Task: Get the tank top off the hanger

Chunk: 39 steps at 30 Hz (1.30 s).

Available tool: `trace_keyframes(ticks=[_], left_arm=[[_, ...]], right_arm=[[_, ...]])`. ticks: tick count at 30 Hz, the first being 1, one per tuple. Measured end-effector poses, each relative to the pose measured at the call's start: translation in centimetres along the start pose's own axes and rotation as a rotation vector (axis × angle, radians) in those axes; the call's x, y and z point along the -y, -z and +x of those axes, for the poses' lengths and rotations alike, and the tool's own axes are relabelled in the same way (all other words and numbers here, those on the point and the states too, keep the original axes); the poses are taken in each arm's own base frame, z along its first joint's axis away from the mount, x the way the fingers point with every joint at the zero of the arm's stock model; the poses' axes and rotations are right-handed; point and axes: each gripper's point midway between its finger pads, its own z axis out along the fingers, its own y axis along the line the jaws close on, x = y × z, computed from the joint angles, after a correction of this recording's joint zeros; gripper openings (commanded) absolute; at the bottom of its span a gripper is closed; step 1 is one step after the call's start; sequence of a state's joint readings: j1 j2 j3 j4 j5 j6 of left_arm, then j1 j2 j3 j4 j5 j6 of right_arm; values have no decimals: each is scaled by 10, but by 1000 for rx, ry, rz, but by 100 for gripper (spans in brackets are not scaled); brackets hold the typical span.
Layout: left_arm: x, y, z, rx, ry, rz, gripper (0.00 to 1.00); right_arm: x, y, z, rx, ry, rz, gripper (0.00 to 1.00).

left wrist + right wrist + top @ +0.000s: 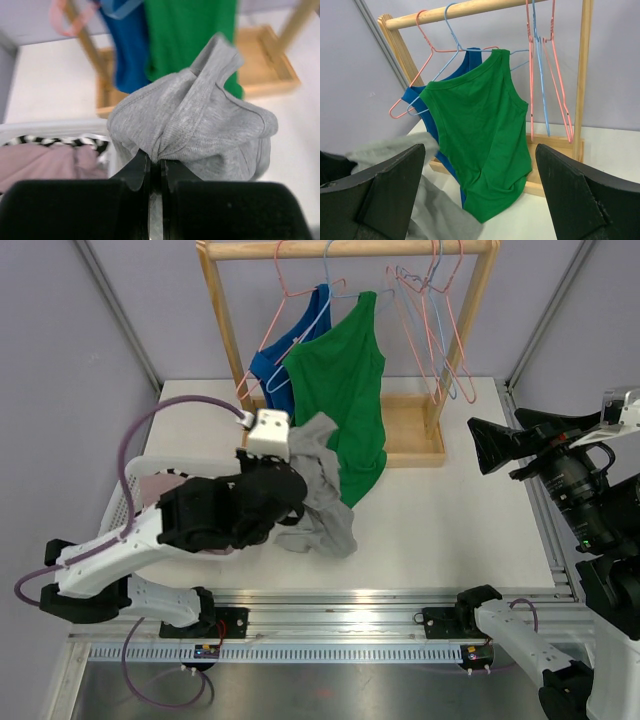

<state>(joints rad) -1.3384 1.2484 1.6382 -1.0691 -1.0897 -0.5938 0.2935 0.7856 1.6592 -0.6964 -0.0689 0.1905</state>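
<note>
I will first swing my left gripper to the left in the top view, to get the grey tank top down into the white basket.
A grey tank top [322,502] is off the hangers and bunched in my left gripper [293,483], its lower part trailing on the table. In the left wrist view the jaws [155,161] are shut on a fold of the grey tank top [200,125]. A green tank top [345,390] and a blue tank top [285,352] hang on wire hangers on the wooden rack [350,249]. My right gripper [492,445] is wide open and empty, right of the rack, facing the green tank top [480,135] and the blue one [470,60].
Several empty pink and blue hangers [437,320] hang at the rack's right end. The rack's wooden base [415,435] sits at the table's back. A white basket [122,508] with pink clothing [45,165] stands at the left.
</note>
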Motion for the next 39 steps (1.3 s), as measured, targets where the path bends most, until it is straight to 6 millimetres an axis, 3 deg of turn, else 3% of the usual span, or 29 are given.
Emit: trace_keyframes(ticks=[6, 14, 18, 23, 26, 30, 34, 36, 38, 39], left_arm=[[-102, -2, -35, 53, 50, -243, 0], [-208, 16, -44, 95, 151, -526, 0], [-259, 4, -8, 15, 221, -692, 0], [-303, -32, 86, -248, 303, -847, 0], [-302, -50, 144, -402, 348, -842, 0], [-274, -76, 201, -536, 457, -698, 0], [-248, -106, 256, -635, 628, -575, 0], [-237, -106, 288, -693, 692, -559, 1], [-230, -102, 303, -716, 735, -557, 16], [-229, -101, 303, -710, 749, -556, 33]], right_arm=[[0, -2, 0, -1, 0, 0, 99], [2, -11, 8, -27, -2, 3, 100], [2, -17, 14, -37, -11, -6, 100], [0, -28, 23, -66, -22, -24, 99], [-1, -38, 31, -91, -32, -37, 100], [-8, -58, 48, -142, -66, -88, 99], [-28, -83, 70, -226, -130, -215, 100], [-38, -95, 81, -269, -174, -281, 99], [-47, -108, 95, -326, -229, -340, 100], [-51, -116, 102, -353, -257, -362, 100]])
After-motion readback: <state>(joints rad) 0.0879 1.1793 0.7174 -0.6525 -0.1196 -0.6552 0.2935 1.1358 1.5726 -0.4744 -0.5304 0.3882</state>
